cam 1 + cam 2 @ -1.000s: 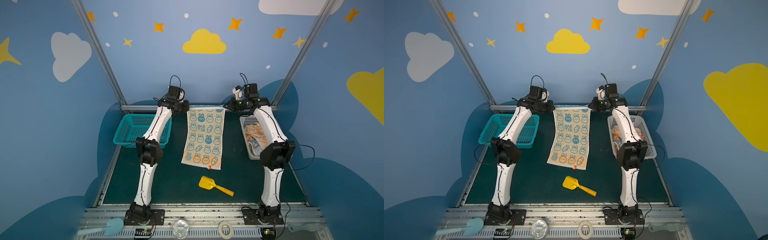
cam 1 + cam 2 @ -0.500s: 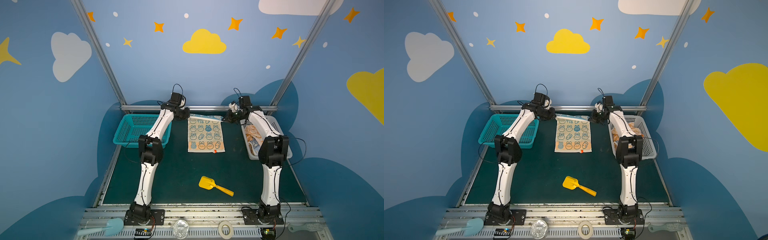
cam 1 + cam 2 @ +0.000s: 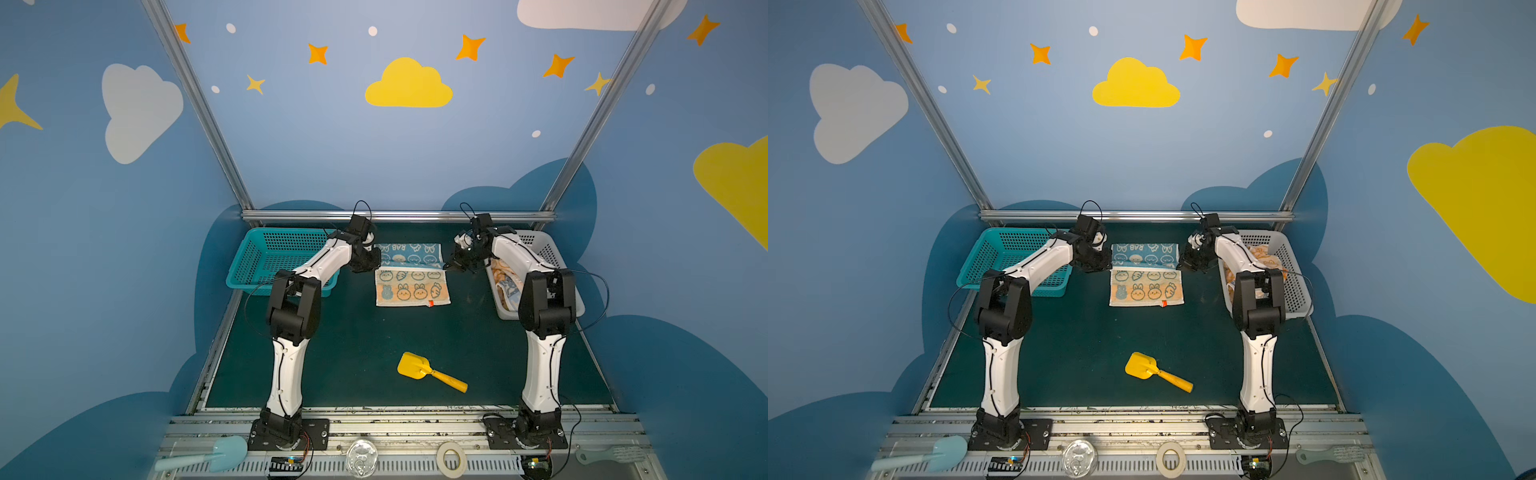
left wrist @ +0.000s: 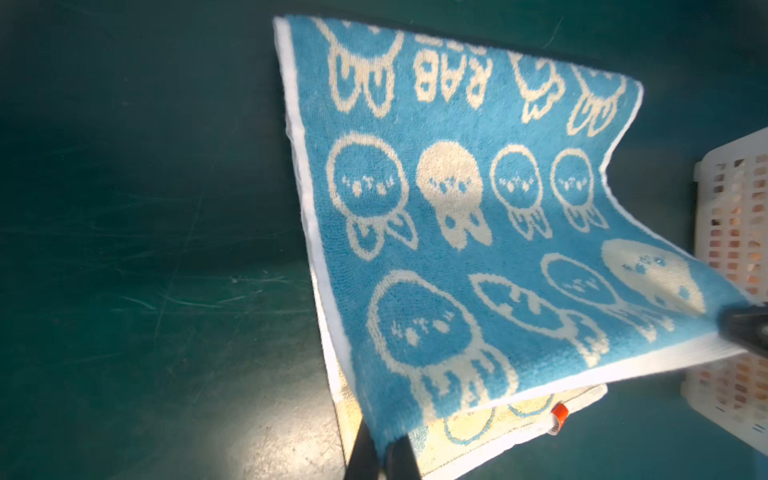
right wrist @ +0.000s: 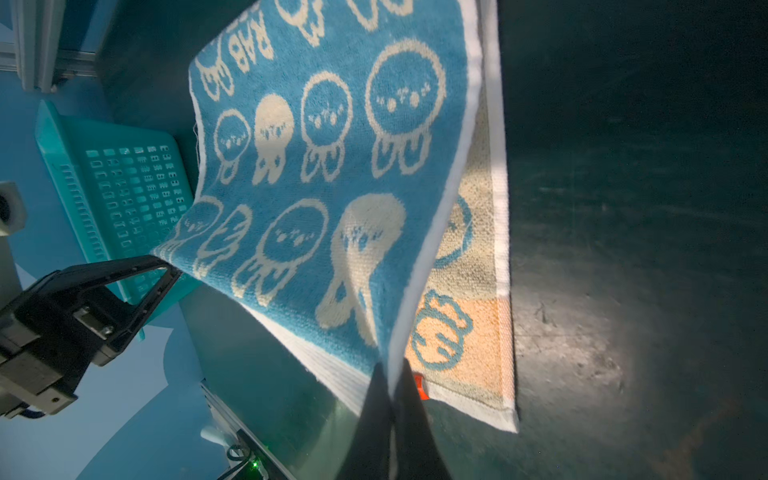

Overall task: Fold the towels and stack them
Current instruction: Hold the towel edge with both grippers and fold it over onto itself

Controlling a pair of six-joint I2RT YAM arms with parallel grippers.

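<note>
My left gripper should move back and down toward the cream layer's untagged near corner [image 3: 379,303] and let go, because that corner is below and back of the gripper.
One towel [image 3: 411,291] lies on the green mat, cream and orange face up, with a red tag at its near right corner. Its far half [image 3: 1144,254] is turned over toward the front and shows a blue back with cream rabbit faces. My left gripper [image 3: 376,266] [image 4: 384,451] is shut on the left corner of that lifted edge. My right gripper [image 3: 446,268] [image 5: 392,386] is shut on the right corner. Both wrist views show the blue flap [image 4: 457,208] [image 5: 332,166] hanging above the cream layer. More towels [image 3: 505,282] lie crumpled in the white basket [image 3: 548,253].
An empty teal basket [image 3: 274,257] stands at the back left beside my left arm. A yellow toy scoop [image 3: 419,368] lies on the mat near the front. The metal rail [image 3: 395,216] runs just behind the towel.
Both grippers came down and toward the front with the towel's far edge, so the long hanging cloth now lies shorter with its blue back folded over.
</note>
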